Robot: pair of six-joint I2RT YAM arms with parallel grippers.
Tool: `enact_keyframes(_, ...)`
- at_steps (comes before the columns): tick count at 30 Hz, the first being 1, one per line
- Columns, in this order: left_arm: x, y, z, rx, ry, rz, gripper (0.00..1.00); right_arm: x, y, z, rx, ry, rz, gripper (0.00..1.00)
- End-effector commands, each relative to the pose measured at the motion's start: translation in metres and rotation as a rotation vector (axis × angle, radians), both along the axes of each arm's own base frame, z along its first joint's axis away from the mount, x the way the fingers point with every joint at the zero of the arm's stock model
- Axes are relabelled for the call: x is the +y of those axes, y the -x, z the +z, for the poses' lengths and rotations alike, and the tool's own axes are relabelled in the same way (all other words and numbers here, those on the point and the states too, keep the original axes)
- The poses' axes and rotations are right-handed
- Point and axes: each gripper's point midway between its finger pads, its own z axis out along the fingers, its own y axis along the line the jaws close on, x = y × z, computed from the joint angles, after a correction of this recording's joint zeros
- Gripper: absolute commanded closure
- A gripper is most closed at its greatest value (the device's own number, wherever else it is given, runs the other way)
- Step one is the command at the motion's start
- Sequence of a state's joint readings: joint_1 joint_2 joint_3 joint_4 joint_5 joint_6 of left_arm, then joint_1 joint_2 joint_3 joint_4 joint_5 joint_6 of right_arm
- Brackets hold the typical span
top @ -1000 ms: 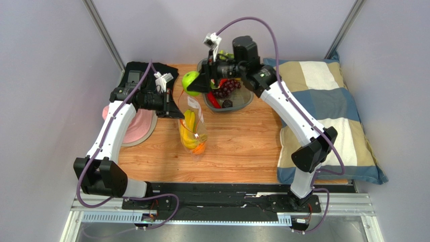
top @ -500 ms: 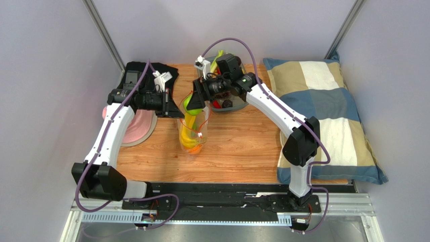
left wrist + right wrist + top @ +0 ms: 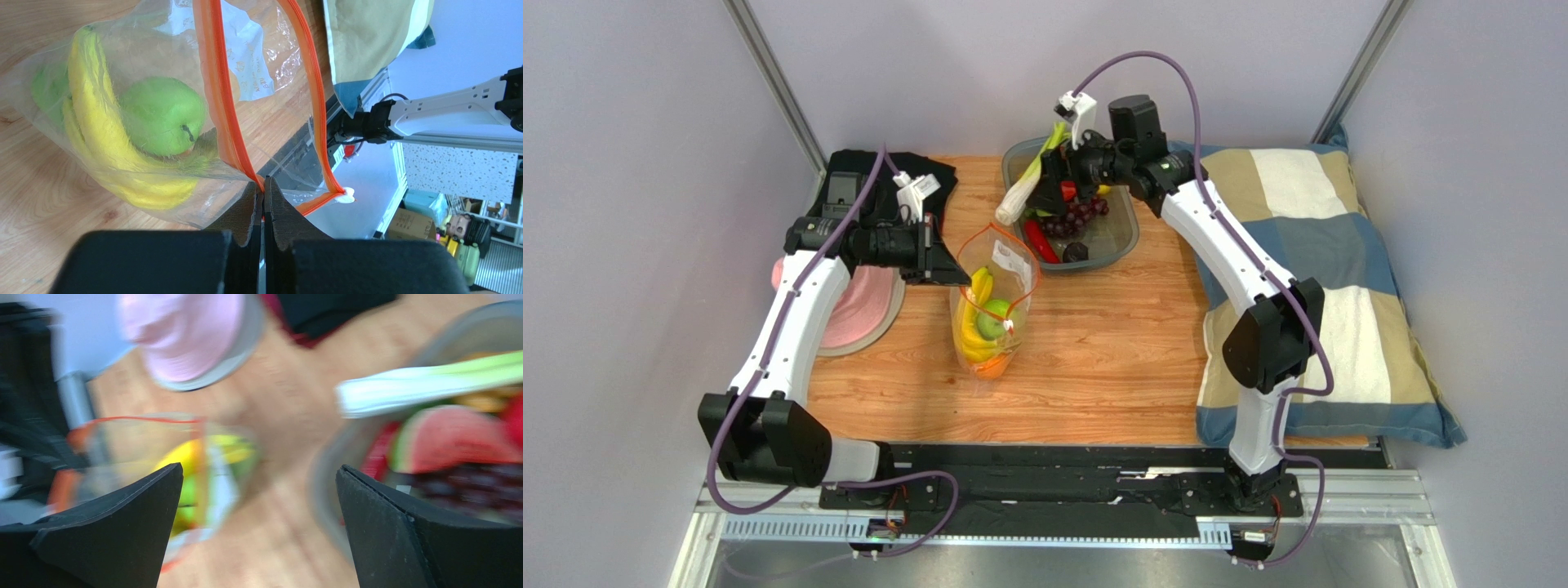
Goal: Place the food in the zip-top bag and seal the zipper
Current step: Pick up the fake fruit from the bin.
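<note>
My right gripper will lower its open fingers around the watermelon slice [image 3: 448, 438], as the slice lies uncovered below it and to its right in the wrist view.
The clear zip-top bag [image 3: 993, 306] stands open on the wooden table, with a white label [image 3: 245, 55]. Inside are a yellow banana [image 3: 98, 128], a green apple [image 3: 161, 115] and an orange [image 3: 997, 363] at the bottom. My left gripper [image 3: 264, 184] is shut on the orange-red zipper [image 3: 215, 92] and holds the mouth open. The white slider tab [image 3: 347, 196] sits at the strip's end. My right gripper [image 3: 1048, 196] is open and empty above the grey tray. The watermelon slice [image 3: 448, 438] lies in that tray.
The grey oval tray [image 3: 1124, 249] at the back holds dark grapes [image 3: 1069, 221], a red pepper and a pale green stalk [image 3: 1026, 190]. A checked pillow [image 3: 1308, 270] lies on the right. A pink hat [image 3: 867, 306] and black cloth [image 3: 879, 172] are on the left.
My right gripper carried the green apple to the bag's mouth, let it go inside, then pulled back over the grey tray, open. The left gripper kept its hold.
</note>
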State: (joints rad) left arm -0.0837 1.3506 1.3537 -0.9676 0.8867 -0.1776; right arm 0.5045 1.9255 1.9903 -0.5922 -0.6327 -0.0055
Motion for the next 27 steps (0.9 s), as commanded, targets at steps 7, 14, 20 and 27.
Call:
enact_keyframes(7, 0.003, -0.014, 0.012, -0.023, 0.044, 0.004, 1.0, -0.02, -0.103, -0.053, -0.493, 0.293, -0.046, 0.0)
enact_keyframes(14, 0.005, -0.015, 0.007, -0.012, 0.041, 0.01, 1.0, -0.015, -0.113, -0.105, -0.586, 0.408, 0.069, 0.0)
enact_keyframes(20, 0.006, -0.017, 0.002, 0.016, 0.05, 0.016, 1.0, -0.005, -0.126, -0.124, -0.634, 0.439, 0.072, 0.0)
enact_keyframes(27, 0.007, -0.021, 0.001, 0.031, 0.058, 0.017, 1.0, -0.002, -0.136, -0.154, -0.683, 0.508, 0.106, 0.02)
